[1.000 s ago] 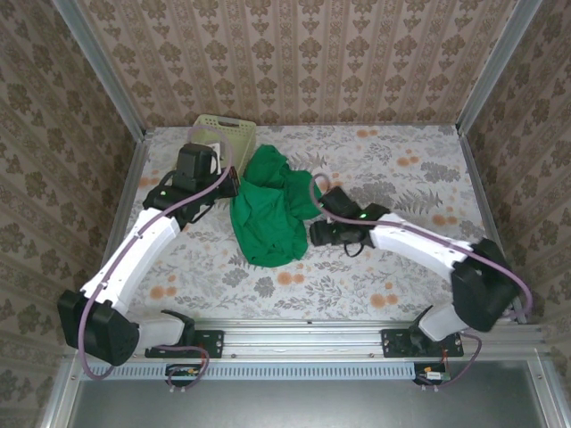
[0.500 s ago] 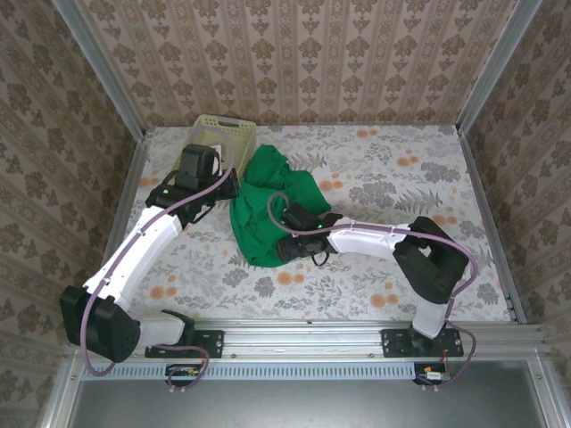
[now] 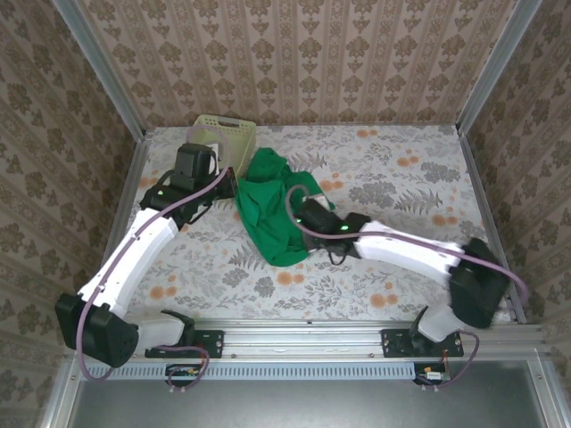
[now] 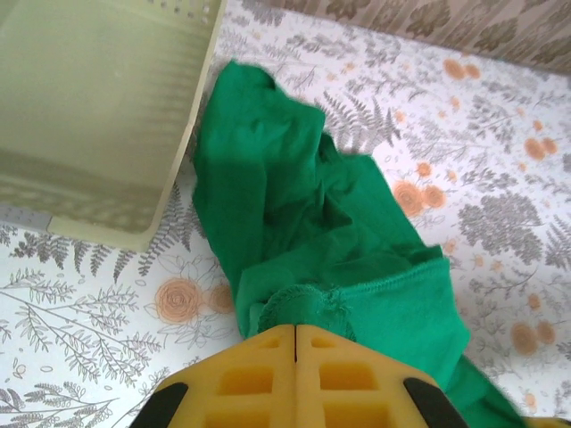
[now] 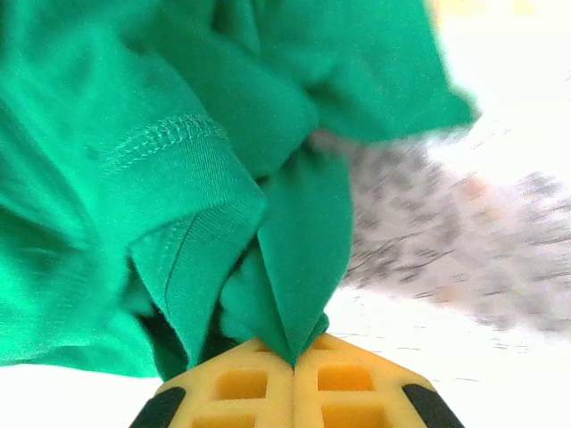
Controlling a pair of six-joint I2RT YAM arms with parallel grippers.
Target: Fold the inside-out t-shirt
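Note:
I will next move my right gripper up and outward, away from the basket, and then lower it to release the fold, because bare flowered tabletop is outward of it.
The inside-out t-shirt (image 3: 270, 214) is a bunched bright green heap on the flowered table, stretching from beside the basket toward the front. My left gripper (image 3: 234, 185) sits at the shirt's left edge, its yellow fingers (image 4: 259, 374) shut with a stitched hem curled right at the tips. The green cloth (image 4: 294, 214) spreads away from it, crumpled. My right gripper (image 3: 296, 207) is at the shirt's right side. Its fingers (image 5: 343, 383) are shut on a pinched fold of the shirt (image 5: 178, 169), which hangs in loose folds in front of the camera.
The pale yellow-green lattice basket (image 3: 225, 130) stands at the back left, just behind the shirt, and its wall (image 4: 98, 116) lies close to the left gripper. The flowered tabletop (image 3: 401, 178) stretches out to the right. Patterned walls enclose three sides.
The right arm swung in from beside the shirt, reached over its lower part, then drew back and up with cloth pinched. The shirt now looks narrower and more bunched. The left arm barely moved.

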